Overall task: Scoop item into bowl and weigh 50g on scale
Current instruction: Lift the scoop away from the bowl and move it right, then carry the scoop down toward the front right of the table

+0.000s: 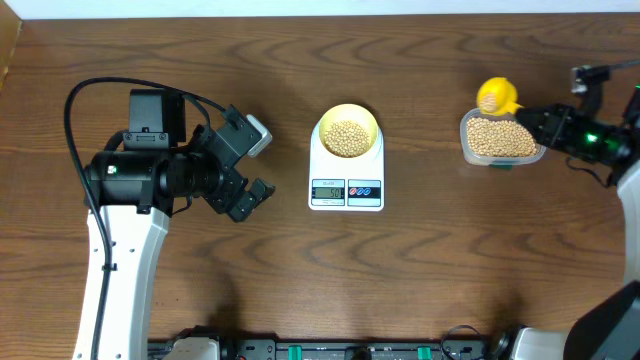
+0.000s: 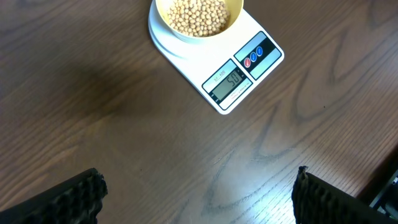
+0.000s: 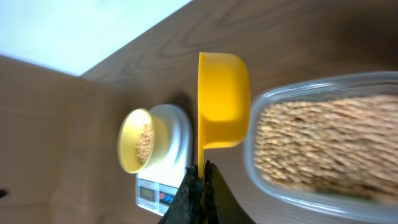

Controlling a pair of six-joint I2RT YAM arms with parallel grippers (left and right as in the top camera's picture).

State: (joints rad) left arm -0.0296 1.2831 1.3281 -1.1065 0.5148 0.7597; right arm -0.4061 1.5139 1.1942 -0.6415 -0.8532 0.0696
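The display shows the asked weight, so my right gripper should next move back and down from the tub (image 1: 466, 152) to bare wood nearer than the scale and let go of the scoop.
The pale-yellow bowl (image 1: 372, 124) stands on the white scale (image 1: 346, 185), with beige beans (image 1: 347, 137) inside it. In the left wrist view the scale (image 2: 245, 65) shows a lit display, and the bowl (image 2: 186, 35) and its beans (image 2: 199, 15) sit at the top edge. My left gripper (image 1: 262, 165) hangs open over bare wood left of the scale, with nothing between its fingers (image 2: 81, 196). My right gripper (image 3: 204, 171) is shut on the handle of the bright yellow scoop (image 3: 222, 99), held beside the clear tub (image 1: 466, 152) of beans (image 1: 500, 138).
The tub (image 3: 256, 118) lies at the right side of the wooden table, the scoop (image 1: 497, 96) at its far left corner. The left arm's white base and black cable fill the left side. The table's far edge runs along the top.
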